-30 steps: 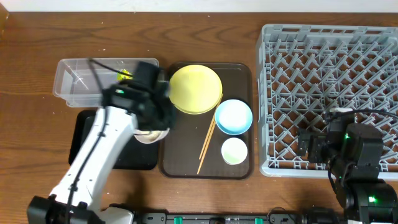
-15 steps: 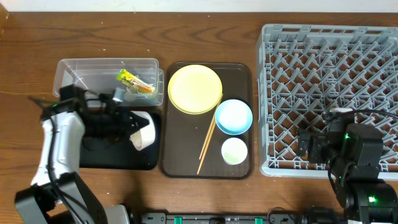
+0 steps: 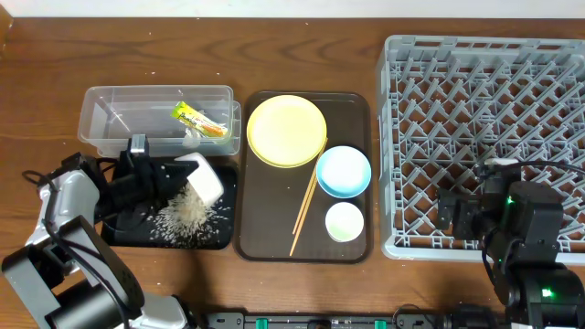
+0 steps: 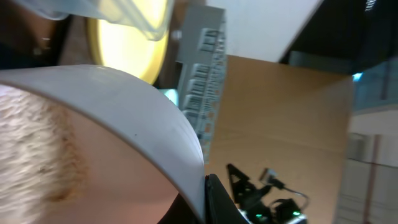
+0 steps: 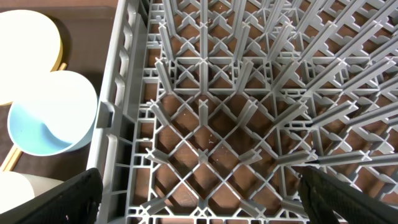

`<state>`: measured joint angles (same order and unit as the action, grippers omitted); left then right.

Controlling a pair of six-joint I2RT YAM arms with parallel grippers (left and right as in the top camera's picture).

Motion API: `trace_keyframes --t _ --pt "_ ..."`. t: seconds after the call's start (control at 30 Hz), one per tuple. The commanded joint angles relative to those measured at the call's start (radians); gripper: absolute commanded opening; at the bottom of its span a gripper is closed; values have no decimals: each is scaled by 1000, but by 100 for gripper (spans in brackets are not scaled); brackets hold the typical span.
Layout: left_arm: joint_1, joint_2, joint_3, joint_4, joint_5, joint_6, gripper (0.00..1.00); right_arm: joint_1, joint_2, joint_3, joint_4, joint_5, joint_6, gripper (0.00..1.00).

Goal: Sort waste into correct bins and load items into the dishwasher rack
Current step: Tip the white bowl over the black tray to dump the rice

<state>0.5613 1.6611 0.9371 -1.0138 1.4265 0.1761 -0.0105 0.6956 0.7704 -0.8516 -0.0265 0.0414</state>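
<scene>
The white bowl (image 3: 205, 179) should go beside the chopsticks, as that near corner (image 3: 267, 219) of the brown tray is empty. My left gripper needs to swing over the tray next, level the bowl, lower it and let go of it there.
My left gripper (image 3: 181, 174) is shut on the rim of the white bowl (image 3: 205, 179) and holds it tipped over the black tray (image 3: 219, 238). Loose rice (image 3: 187, 215) lies spread on that tray. In the left wrist view the bowl's rim (image 4: 124, 106) fills the frame, pinched by my finger (image 4: 214, 202). The green-and-orange wrapper (image 3: 199, 120) lies in the clear tub (image 3: 101, 123). The yellow plate (image 3: 286, 131), blue bowl (image 3: 343, 171), green cup (image 3: 345, 221) and chopsticks (image 3: 303, 217) sit on the brown tray (image 3: 265, 239). My right gripper (image 5: 199, 205) is open and empty above the rack's (image 3: 484, 110) front left part.
The right wrist view shows the rack's pegs (image 5: 236, 93), with the blue bowl (image 5: 46, 118) and yellow plate (image 5: 25, 50) just left of its wall. The brown tray stands between the black tray and the rack.
My left arm swung left with the white bowl and tipped it. Rice has spilled from the bowl onto the black tray. The right arm has not moved.
</scene>
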Motion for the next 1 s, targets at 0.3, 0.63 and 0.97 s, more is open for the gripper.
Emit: trace_keyframes --t 0.3,0.63,0.97 --pt "6 4 -5 -3 137 -134 6 4 -2 19 -3 -5 10 99" --pt "61 4 -5 35 35 -163 6 4 -2 19 -5 -5 10 99" --pt "143 4 -4 31 -50 -195 6 5 -2 19 -6 -5 10 99"
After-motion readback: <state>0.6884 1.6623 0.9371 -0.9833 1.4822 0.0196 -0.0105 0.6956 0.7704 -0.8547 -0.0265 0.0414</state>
